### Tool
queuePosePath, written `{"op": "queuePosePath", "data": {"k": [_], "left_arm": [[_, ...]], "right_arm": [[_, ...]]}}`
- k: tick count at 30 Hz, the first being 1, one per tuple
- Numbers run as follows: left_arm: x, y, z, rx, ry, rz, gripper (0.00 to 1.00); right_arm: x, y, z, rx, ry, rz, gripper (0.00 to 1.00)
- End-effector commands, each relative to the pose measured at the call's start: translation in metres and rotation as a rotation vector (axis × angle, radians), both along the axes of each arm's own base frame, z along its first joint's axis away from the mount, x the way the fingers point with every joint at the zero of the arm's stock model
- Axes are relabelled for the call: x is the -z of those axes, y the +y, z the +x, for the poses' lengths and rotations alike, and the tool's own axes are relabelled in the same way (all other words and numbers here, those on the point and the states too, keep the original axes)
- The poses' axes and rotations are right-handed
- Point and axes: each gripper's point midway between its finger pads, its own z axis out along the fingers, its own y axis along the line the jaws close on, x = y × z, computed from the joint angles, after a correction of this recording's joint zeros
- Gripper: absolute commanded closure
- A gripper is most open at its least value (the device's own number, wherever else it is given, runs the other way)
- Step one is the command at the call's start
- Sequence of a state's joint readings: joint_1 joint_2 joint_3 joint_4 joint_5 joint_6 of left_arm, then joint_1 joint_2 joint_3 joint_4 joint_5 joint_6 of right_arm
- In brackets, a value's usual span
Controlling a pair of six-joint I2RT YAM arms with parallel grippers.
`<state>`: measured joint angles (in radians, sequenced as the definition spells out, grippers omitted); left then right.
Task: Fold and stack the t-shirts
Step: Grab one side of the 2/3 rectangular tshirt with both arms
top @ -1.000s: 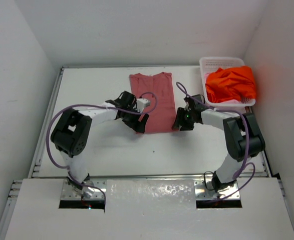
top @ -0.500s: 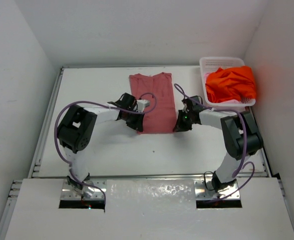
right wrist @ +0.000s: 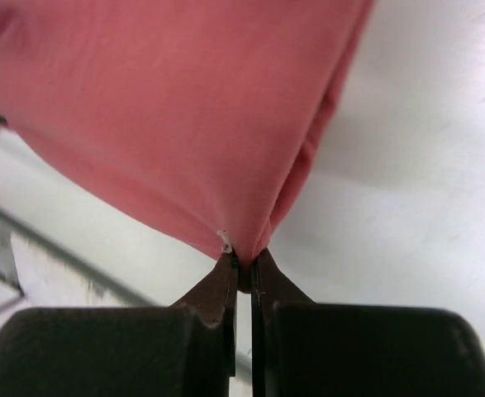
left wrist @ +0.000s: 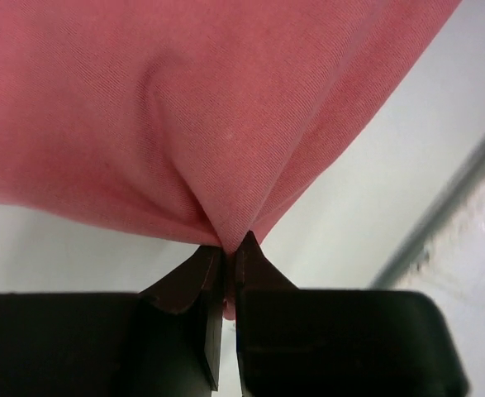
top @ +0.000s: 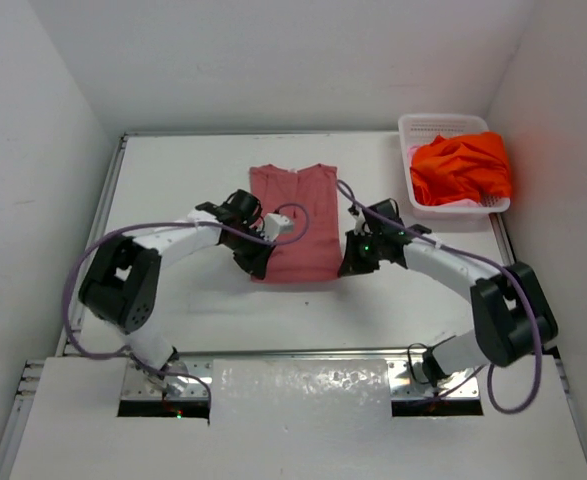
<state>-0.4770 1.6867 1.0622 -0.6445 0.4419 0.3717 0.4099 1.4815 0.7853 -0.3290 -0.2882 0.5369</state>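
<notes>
The t-shirt's neck end (top: 264, 174) lies flat outward of my left gripper, so next I need to carry the t-shirt's pinched corner outward in that gripper and release it there.
A dusty rose-red t-shirt (top: 295, 215) lies folded lengthwise in the middle of the table, neck at the far end. My left gripper (top: 257, 268) is shut on its near left corner, and in the left wrist view the cloth (left wrist: 184, 116) rises in a peak out of the pinched fingertips (left wrist: 250, 248). My right gripper (top: 345, 265) is shut on the near right corner, the cloth (right wrist: 176, 107) pulled up from its tips in the right wrist view. A bright orange t-shirt (top: 462, 167) is heaped in the basket at the back right.
The white perforated basket (top: 425, 129) stands at the table's far right corner, against the right wall. The white table (top: 173, 190) has a raised rail along its left and near edges. Purple cables loop over both arms.
Both grippers have shut on the near corners of the rose-red t-shirt. They have drawn it toward the near edge, so the shirt lies lower on the table than before.
</notes>
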Motion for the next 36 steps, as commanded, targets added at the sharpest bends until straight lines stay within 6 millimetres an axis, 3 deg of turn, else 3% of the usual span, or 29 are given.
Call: {"op": "queuePosePath", "data": {"k": [1,6,9,11,13,14,18,20,24,25,28,31,36], "left_arm": [[-0.016,0.042,-0.044,0.132,0.038,0.125,1.00],[-0.052,0.058,-0.074,0.190,0.025,0.130,1.00],[-0.077,0.058,-0.083,0.214,0.013,0.100,1.00],[-0.102,0.049,-0.075,0.221,-0.048,0.046,1.00],[-0.121,0.038,-0.077,0.229,-0.036,-0.022,1.00],[-0.134,0.031,-0.066,0.227,-0.059,-0.047,1.00],[-0.146,0.021,-0.038,0.203,-0.040,-0.094,1.00],[-0.145,0.024,-0.013,0.149,-0.018,-0.107,1.00],[-0.142,0.034,0.036,0.045,-0.017,-0.148,1.00],[-0.138,0.032,0.039,0.042,-0.004,-0.153,1.00],[-0.145,0.035,0.074,-0.016,-0.038,-0.184,1.00],[-0.140,0.031,0.082,-0.026,-0.003,-0.212,1.00],[-0.129,0.033,0.060,-0.002,0.080,-0.219,1.00]], "right_arm": [[0.003,-0.011,-0.039,-0.046,0.040,-0.086,1.00],[-0.034,-0.001,-0.071,-0.057,-0.006,-0.062,1.00],[-0.065,0.013,-0.075,-0.063,-0.038,-0.019,1.00],[-0.082,0.018,-0.072,-0.063,-0.054,-0.009,1.00],[-0.110,0.025,-0.062,-0.061,-0.086,0.003,1.00],[-0.134,0.030,-0.049,-0.059,-0.143,0.016,1.00],[-0.152,0.036,-0.025,-0.097,-0.146,-0.068,1.00],[-0.155,0.039,-0.012,-0.105,-0.154,-0.068,1.00],[-0.141,0.042,0.026,-0.059,-0.147,-0.044,1.00],[-0.144,0.042,0.031,-0.050,-0.162,-0.029,1.00],[-0.133,0.045,0.056,-0.023,-0.136,0.001,1.00],[-0.134,0.044,0.071,-0.009,-0.149,-0.004,1.00],[-0.137,0.038,0.066,-0.002,-0.150,-0.019,1.00]]}}
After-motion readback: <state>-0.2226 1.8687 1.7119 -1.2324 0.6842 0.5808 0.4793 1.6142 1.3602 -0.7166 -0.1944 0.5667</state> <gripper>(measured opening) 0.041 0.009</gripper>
